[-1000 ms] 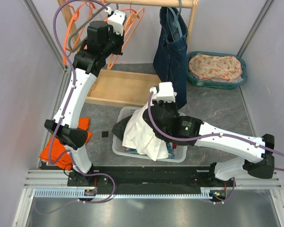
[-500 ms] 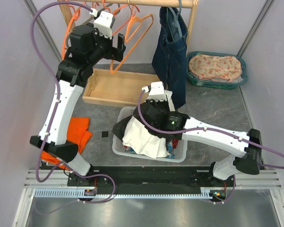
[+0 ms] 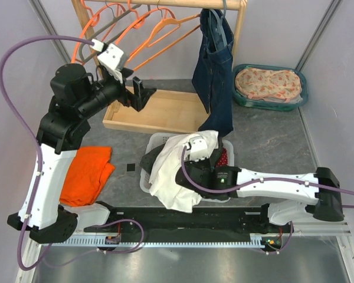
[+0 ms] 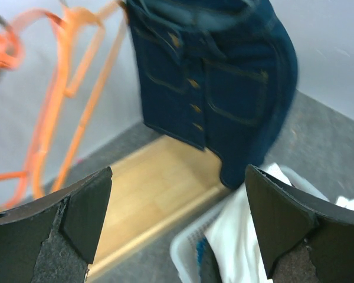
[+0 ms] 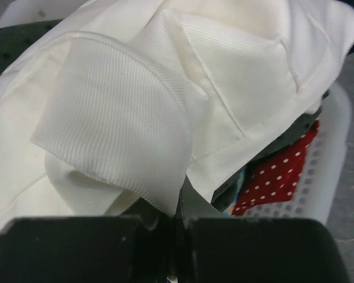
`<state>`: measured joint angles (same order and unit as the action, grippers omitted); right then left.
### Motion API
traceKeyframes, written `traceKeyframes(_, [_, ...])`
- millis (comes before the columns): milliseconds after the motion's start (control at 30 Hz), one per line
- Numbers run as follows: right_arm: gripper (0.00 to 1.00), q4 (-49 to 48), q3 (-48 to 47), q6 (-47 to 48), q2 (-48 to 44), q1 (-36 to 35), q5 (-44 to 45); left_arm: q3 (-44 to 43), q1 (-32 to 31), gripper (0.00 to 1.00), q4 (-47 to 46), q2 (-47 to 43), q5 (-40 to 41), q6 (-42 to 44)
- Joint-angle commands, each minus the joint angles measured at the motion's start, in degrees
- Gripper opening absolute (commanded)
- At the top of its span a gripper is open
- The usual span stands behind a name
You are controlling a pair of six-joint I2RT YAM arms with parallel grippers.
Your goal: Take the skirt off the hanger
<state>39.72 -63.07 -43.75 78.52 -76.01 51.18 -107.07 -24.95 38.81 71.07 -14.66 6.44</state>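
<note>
The white garment [image 3: 174, 171] is already over the laundry basket, whose clothes lie below my right gripper. My gripper will next lower onto them and let it go.
The dark blue denim skirt [image 3: 215, 76] [image 4: 224, 88] hangs from a grey hanger [image 3: 222, 7] at the right end of the wooden rail. My left gripper [image 3: 138, 94] [image 4: 177, 224] floats open and empty over the wooden tray, left of the skirt and pointing toward it without touching. In the right wrist view my right gripper [image 5: 177, 221] is shut low over the laundry basket, and an edge of a white garment [image 3: 174, 171] [image 5: 165, 106] runs into its closed jaws. From above, that garment and the wrist hide its fingers.
Empty orange hangers [image 3: 159, 29] hang on the rail's left half. A wooden tray [image 3: 159, 112] lies below them. The white basket [image 3: 145, 180] holds mixed clothes, including red dotted fabric [image 5: 277, 171]. An orange cloth [image 3: 91, 171] lies at the left, a teal basin [image 3: 271, 103] at the back right.
My left arm swung up and left, away from the rail, and its gripper opened. My right arm dropped toward the basket's front, and the white garment shifted with it.
</note>
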Motion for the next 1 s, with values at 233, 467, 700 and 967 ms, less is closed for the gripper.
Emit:
traceKeyframes(233, [0.00, -7.46, 8.22, -14.08, 4.61, 4.08, -22.06, 9.51, -4.31, 0.99, 6.45, -1.11, -10.21, 1.56])
traceKeyframes(467, [0.00, -26.87, 17.36, -18.48, 16.38, 17.20, -44.05, 7.93, -5.02, 0.97, 8.12, -2.42, -10.04, 3.05])
traceKeyframes(700, [0.00, -29.01, 19.03, -19.54, 21.33, 17.21, -41.25, 5.29, -5.02, 0.98, 8.57, -2.25, -9.07, 3.67])
traceKeyframes(967, [0.69, -11.00, 20.62, -20.33, 2.36, 14.13, -25.26, 5.73, -5.02, 1.00, 8.65, -1.72, -8.46, 3.85])
